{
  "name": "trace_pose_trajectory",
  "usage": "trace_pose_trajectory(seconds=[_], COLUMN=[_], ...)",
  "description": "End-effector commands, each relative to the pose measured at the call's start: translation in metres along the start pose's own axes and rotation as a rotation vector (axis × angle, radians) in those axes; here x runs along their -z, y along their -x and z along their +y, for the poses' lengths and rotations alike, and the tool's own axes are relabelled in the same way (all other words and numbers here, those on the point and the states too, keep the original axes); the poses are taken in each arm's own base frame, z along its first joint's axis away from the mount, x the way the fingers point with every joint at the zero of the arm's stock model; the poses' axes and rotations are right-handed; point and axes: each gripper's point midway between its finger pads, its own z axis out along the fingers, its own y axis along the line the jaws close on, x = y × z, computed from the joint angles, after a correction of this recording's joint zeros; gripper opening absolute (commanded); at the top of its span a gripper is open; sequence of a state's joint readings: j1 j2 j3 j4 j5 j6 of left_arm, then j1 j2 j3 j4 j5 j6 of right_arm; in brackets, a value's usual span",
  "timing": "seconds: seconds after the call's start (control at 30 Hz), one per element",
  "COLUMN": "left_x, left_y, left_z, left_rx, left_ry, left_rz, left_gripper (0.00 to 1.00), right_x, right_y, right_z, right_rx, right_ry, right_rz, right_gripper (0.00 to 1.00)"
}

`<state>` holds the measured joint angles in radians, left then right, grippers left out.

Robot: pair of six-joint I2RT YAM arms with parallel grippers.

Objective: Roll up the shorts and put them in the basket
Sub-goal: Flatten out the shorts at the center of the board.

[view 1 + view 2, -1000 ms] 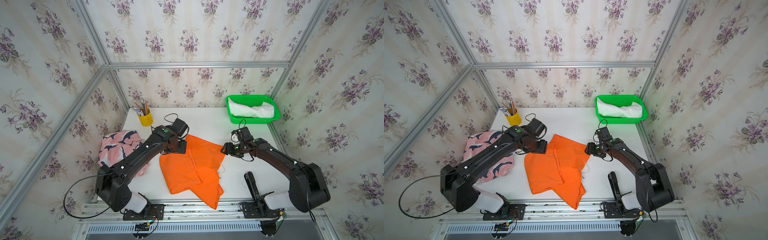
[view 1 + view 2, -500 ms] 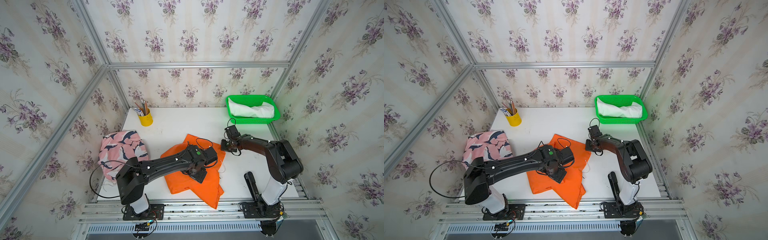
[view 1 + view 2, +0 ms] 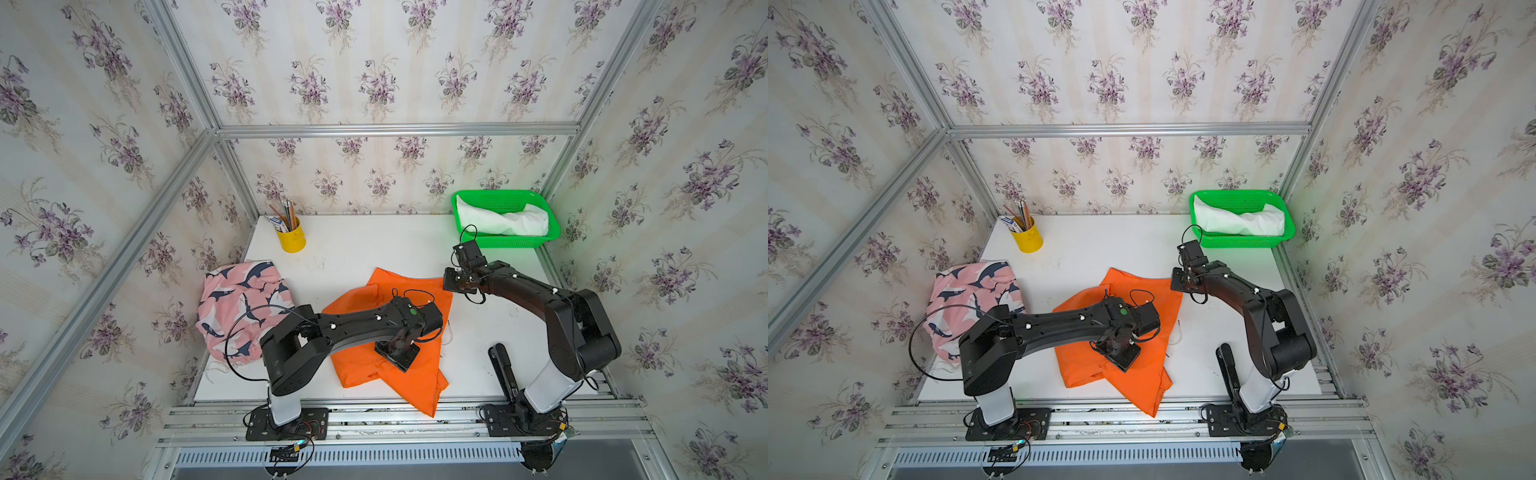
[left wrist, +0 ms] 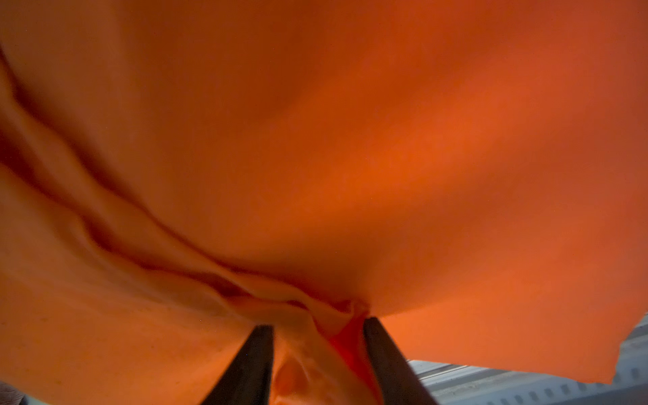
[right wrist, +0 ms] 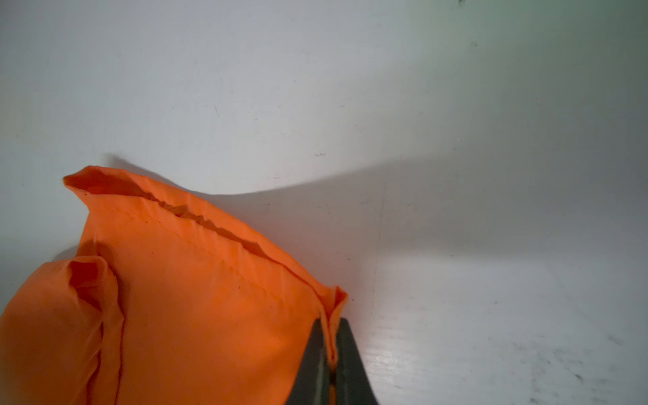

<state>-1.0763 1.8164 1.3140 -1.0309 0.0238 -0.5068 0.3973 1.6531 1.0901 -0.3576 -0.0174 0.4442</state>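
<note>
The table's back is bare outward of the gripper, so my right gripper next needs to lift the shorts' corner high, carry it outward and release it above there.
The orange shorts (image 3: 415, 386) lie crumpled at the table's front middle, and one tip hangs over the front edge. My left gripper (image 3: 397, 356) points down into their middle. In the left wrist view its fingers (image 4: 259, 350) pinch a bunched fold of orange cloth (image 4: 315, 333). My right gripper (image 3: 451, 284) is shut on the shorts' far right corner (image 5: 333, 305), low over the white table. The pink shark-print shorts (image 3: 241, 299) lie heaped at the left. The white shorts (image 3: 498, 220) lie in the green basket (image 3: 552, 235).
A yellow cup (image 3: 293, 239) with pencils stands at the back left. The green basket sits in the back right corner, just behind my right gripper. A black bar (image 3: 503, 365) lies beside the right arm's base. Aluminium rails (image 3: 374, 409) run along the front edge.
My left gripper came from the shorts' far left edge to their middle and closed on a fold. My right gripper shifted onto the far right corner and shut on it.
</note>
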Motion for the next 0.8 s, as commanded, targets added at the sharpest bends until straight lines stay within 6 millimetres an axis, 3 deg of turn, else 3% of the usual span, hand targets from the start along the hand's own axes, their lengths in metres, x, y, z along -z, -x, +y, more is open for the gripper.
trace_pose_trajectory(seconds=[0.0, 0.13, 0.23, 0.33, 0.4, 0.57, 0.7, 0.77], left_x=[0.029, 0.112, 0.179, 0.254, 0.305, 0.409, 0.458, 0.475], left_y=[0.005, 0.015, 0.015, 0.006, -0.003, -0.044, -0.085, -0.102], left_z=[0.022, 0.064, 0.099, 0.123, 0.132, 0.144, 0.158, 0.168], left_rx=[0.006, 0.084, 0.179, 0.241, 0.258, 0.254, 0.275, 0.295], left_ry=[0.091, 0.195, 0.212, 0.206, 0.157, -0.038, -0.128, -0.132], left_rz=[-0.089, -0.331, -0.52, -0.749, -0.921, -1.337, -1.527, -1.586], left_gripper=[0.19, 0.07, 0.01, 0.0, 0.0, 0.0, 0.0, 0.0], right_x=[0.025, 0.087, 0.149, 0.221, 0.281, 0.413, 0.497, 0.53], right_y=[0.022, 0.074, 0.115, 0.147, 0.161, 0.16, 0.141, 0.133], right_z=[-0.005, 0.001, 0.003, 0.001, 0.001, -0.007, -0.021, -0.022], right_rx=[0.017, 0.016, 0.004, -0.02, -0.039, -0.103, -0.17, -0.181], right_ry=[-0.052, -0.063, -0.075, -0.083, -0.072, -0.009, 0.036, 0.079], right_rz=[-0.082, -0.27, -0.446, -0.635, -0.779, -1.087, -1.278, -1.347], right_gripper=[0.0, 0.0, 0.0, 0.0, 0.0, 0.0, 0.0, 0.0])
